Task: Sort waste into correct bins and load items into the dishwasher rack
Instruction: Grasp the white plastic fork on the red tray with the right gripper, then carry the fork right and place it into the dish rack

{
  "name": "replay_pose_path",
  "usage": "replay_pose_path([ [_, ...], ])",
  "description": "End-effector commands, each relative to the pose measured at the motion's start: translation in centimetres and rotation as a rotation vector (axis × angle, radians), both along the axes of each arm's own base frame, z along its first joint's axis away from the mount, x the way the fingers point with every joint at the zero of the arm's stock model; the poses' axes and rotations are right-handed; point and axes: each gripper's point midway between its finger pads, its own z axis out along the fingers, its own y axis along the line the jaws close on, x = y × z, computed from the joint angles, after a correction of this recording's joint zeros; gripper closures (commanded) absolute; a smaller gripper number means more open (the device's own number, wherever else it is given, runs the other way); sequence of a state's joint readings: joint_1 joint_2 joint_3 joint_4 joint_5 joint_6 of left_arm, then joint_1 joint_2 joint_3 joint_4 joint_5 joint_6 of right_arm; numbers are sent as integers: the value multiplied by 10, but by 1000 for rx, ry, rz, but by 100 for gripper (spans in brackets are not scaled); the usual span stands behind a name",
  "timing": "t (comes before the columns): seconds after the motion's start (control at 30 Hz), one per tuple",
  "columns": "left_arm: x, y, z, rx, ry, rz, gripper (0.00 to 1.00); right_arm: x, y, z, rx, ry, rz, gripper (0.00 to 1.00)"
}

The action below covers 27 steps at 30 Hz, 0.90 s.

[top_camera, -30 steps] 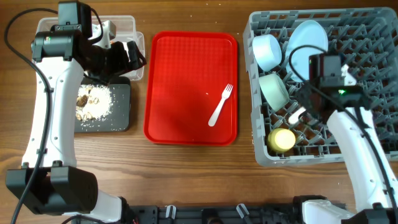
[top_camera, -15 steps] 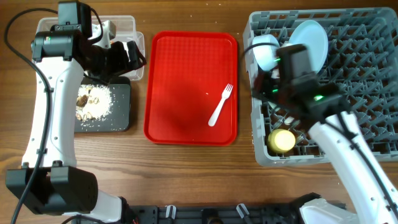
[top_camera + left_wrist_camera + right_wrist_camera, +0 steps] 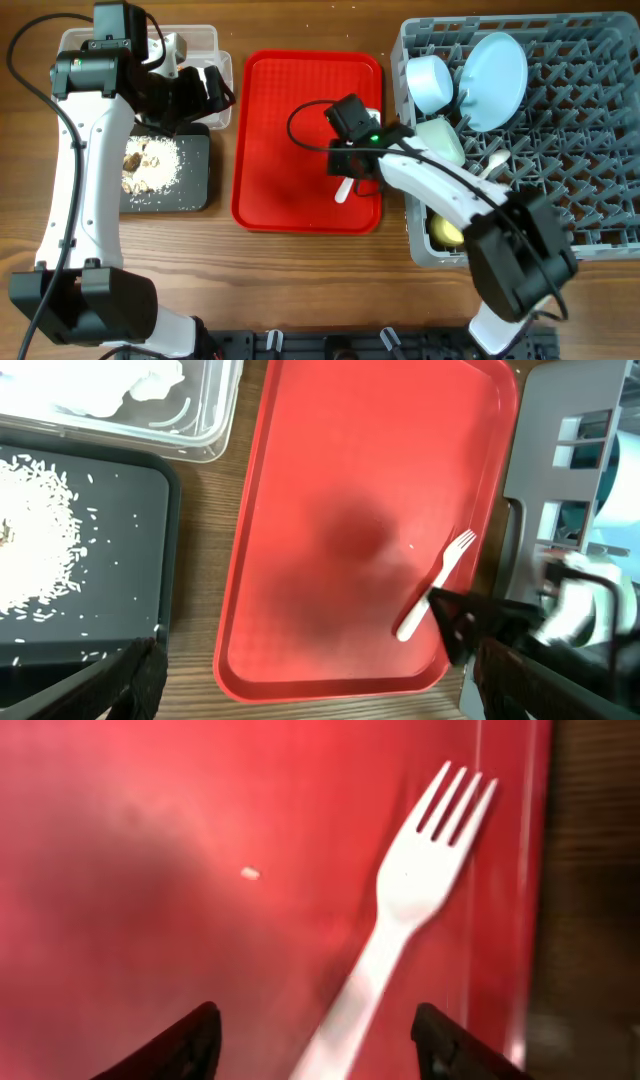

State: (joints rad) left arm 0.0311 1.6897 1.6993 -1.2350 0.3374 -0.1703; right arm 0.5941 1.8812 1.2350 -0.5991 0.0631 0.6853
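My right gripper moves down onto the white plastic fork's handle [image 3: 346, 187] next and closes there, since its open fingers already stand on either side of that handle.
A white plastic fork [image 3: 343, 191] lies on the flat red tray [image 3: 290, 110], near its right edge. My right gripper [image 3: 352, 168] hovers just above it, open, one finger on each side of the fork's handle [image 3: 410, 910] in the right wrist view [image 3: 320, 1040]. My left gripper [image 3: 210, 90] is open and empty above the clear tub [image 3: 200, 38] and the black tray [image 3: 190, 190]. The grey rack [image 3: 580, 150] holds the blue plate [image 3: 497, 65], blue bowl [image 3: 430, 82], green bowl [image 3: 440, 140], yellow cup [image 3: 445, 230] and spoon [image 3: 490, 165]. The red wrapper is out of view.
The black tray holds beige and white food scraps [image 3: 145, 165]. White crumpled paper [image 3: 140, 385] lies in the clear tub. The left wrist view shows the fork [image 3: 435, 598] and the red tray [image 3: 350, 480]. The right arm crosses the rack's left wall.
My right arm has swung left out of the rack and down over the fork on the red tray. The left arm has not moved.
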Motion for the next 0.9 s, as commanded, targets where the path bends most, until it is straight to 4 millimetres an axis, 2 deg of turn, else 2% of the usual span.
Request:
replay_pose_path([
  [0.0, 1, 0, 3, 0, -9, -3, 0, -1, 1, -32, -6, 61, -80, 44],
  [0.13, 1, -1, 3, 0, -9, -3, 0, -2, 0, -55, -17, 95, -118, 55],
  [0.27, 1, 0, 3, 0, -9, -3, 0, 2, 3, -54, -4, 81, -122, 83],
  [0.33, 1, -1, 3, -1, -9, -3, 0, 1, 3, -54, -1, 84, -116, 92],
  [0.43, 1, 0, 3, 0, -9, -3, 0, 3, 6, -45, 4, 67, -62, 96],
  [0.57, 1, -1, 3, 0, -9, -3, 0, 10, 11, -1, 27, -11, 15, 96],
  [0.67, 1, 0, 3, 0, -9, -3, 0, 13, 13, 60, 63, -108, 71, 96],
  [0.7, 1, -1, 3, 0, -9, -3, 0, 12, 11, 91, 79, -157, 91, 96],
  [0.73, 1, 0, 3, 0, -9, -3, 0, 9, 7, 114, 87, -195, 88, 95],
  [0.8, 1, 0, 3, 0, -9, -3, 0, -4, -15, 166, 98, -293, 56, 95],
  [0.83, 1, -1, 3, 0, -9, -3, 0, -9, -25, 180, 100, -316, 37, 95],
  [0.87, 1, 0, 3, 0, -9, -3, 0, -17, -42, 197, 93, -345, 0, 95],
])
